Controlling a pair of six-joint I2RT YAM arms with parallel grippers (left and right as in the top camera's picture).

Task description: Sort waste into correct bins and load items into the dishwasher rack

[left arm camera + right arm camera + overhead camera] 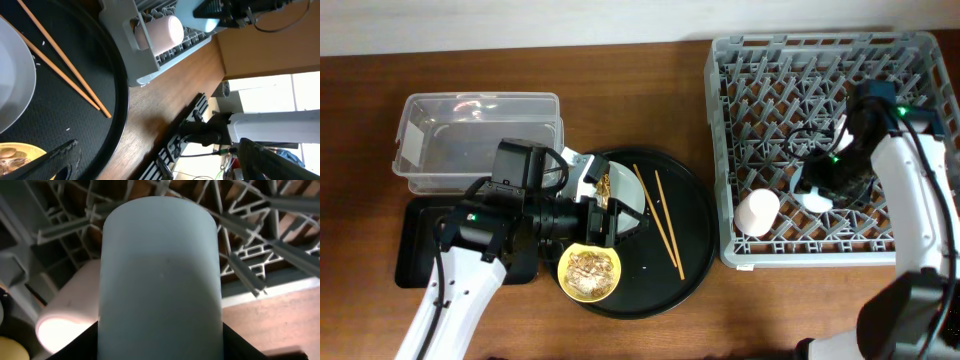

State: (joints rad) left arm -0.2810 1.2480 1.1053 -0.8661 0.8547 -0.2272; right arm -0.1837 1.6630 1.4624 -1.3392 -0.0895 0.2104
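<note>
Bare tray lies between the bowl and the chopsticks. My left gripper will move back and down onto the rim of the yellow bowl (590, 272) on the chopstick side.
My left gripper (612, 216) is open with nothing between its fingers (155, 165). It hovers over the round black tray, above the pale plate (626, 186), which it partly hides. A gold-brown wrapper strip (605, 186) lies on the plate. The yellow bowl (590, 272) holds brownish scraps. Two chopsticks (660, 215) lie on the tray and also show in the left wrist view (65, 75). My right gripper (823, 190) is shut on the light blue cup (160, 280), low inside the grey rack (820, 60). The pink cup (757, 213) lies on its side in the rack's near-left corner.
The clear plastic box (480, 140) stands at the back left, and the flat black tray (420, 240) lies in front of it, partly under my left arm. The round black tray (690, 250) sits close to the rack's left wall.
</note>
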